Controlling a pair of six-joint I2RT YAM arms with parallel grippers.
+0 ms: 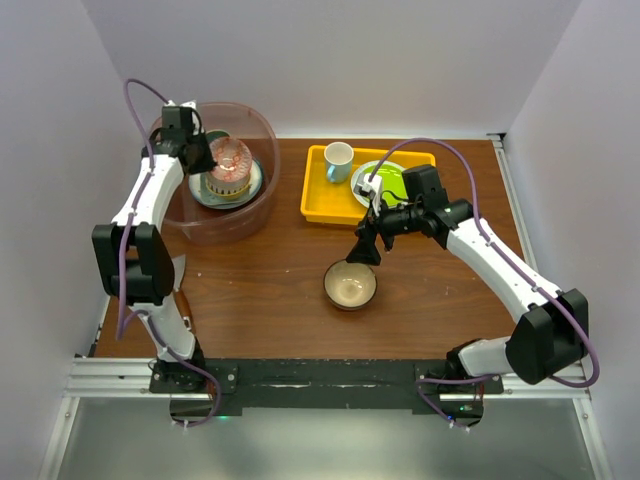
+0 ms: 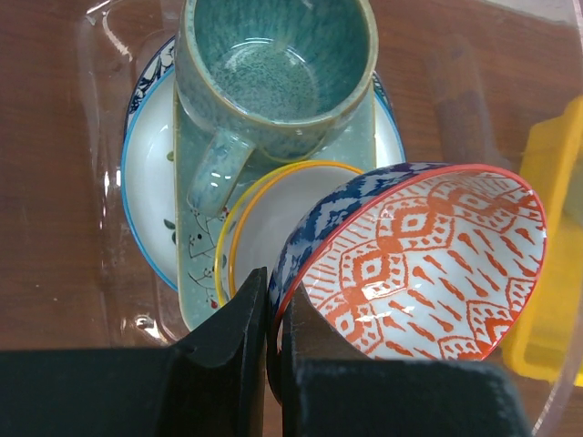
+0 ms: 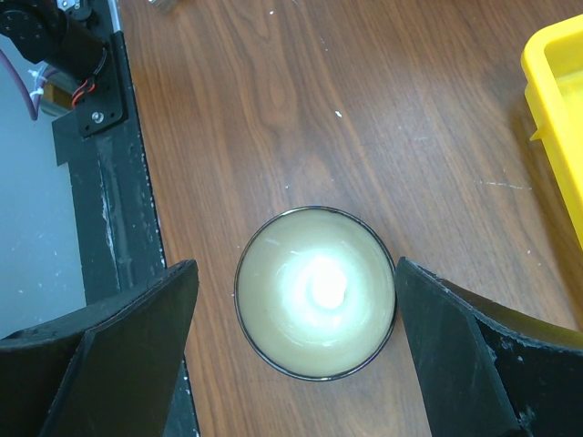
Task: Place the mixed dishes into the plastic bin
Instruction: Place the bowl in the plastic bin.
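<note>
The left gripper lowers the tilted bowl onto the small white dish (image 2: 279, 213) beside the teal mug (image 2: 273, 64) next and releases the bowl's rim, since that dish lies empty below it.
My left gripper (image 1: 205, 160) hangs over the plastic bin (image 1: 255, 120), shut on the rim of a tilted bowl (image 2: 428, 264) with an orange pattern inside and blue outside. One finger is inside the rim and one outside, seen from the left gripper (image 2: 273, 291). Under it in the bin lie a blue floral plate (image 2: 150, 173), a pale green tray (image 2: 196, 246), a teal mug (image 2: 273, 64) and a small white dish with a yellow rim (image 2: 273, 214). My right gripper (image 1: 362, 250) is open above a cream bowl with a dark rim (image 3: 315, 291), its fingers to either side and clear of it.
A yellow tray (image 1: 318, 205) at the back centre holds a small white cup (image 1: 338, 160) and a lime-green plate (image 1: 395, 180). The cream bowl (image 1: 350, 284) stands on the wooden table mid-front. The black base rail (image 1: 320, 375) runs along the near edge.
</note>
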